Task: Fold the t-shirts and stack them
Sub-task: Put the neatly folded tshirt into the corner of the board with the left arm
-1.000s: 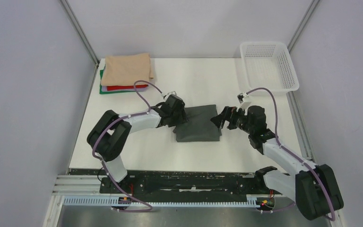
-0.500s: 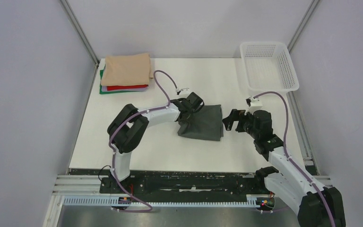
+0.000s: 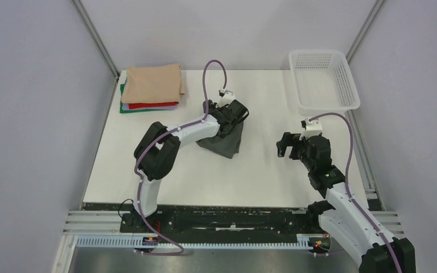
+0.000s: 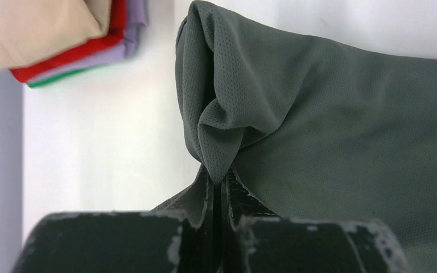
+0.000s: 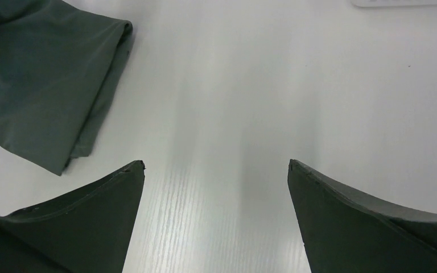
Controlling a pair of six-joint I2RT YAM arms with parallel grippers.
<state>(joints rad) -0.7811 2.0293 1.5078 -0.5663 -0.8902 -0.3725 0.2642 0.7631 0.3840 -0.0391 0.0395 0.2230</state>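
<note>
Next, my left gripper will go outward and to the left in the top view and release the grey t-shirt atop the tan t-shirt (image 3: 151, 84) (image 4: 40, 31), since folded ones pile there.
The dark charcoal-grey t-shirt (image 3: 223, 143) hangs bunched at the table's middle, lifted by my left gripper (image 3: 231, 116), which is shut on a pinched fold of it (image 4: 219, 153). The gripper's midpoint (image 4: 222, 185) sits right at that fold. Folded t-shirts lie stacked at the far left corner, tan on top (image 3: 152, 83), red (image 3: 148, 105) and green (image 3: 130, 109) edges beneath; the stack (image 4: 62, 40) also shows in the left wrist view. My right gripper (image 3: 287, 145) stands open over bare table (image 5: 216, 165), with the grey shirt's edge (image 5: 40, 91) to its left.
A white plastic lattice basket (image 3: 323, 79) stands at the far right corner. Grey walls close in on both sides and the back. A purple cable (image 3: 207, 77) loops above the left wrist.
My left gripper shut on the grey shirt and carried it up and back to the left, bunching it. My right gripper drew back to the right, staying open.
</note>
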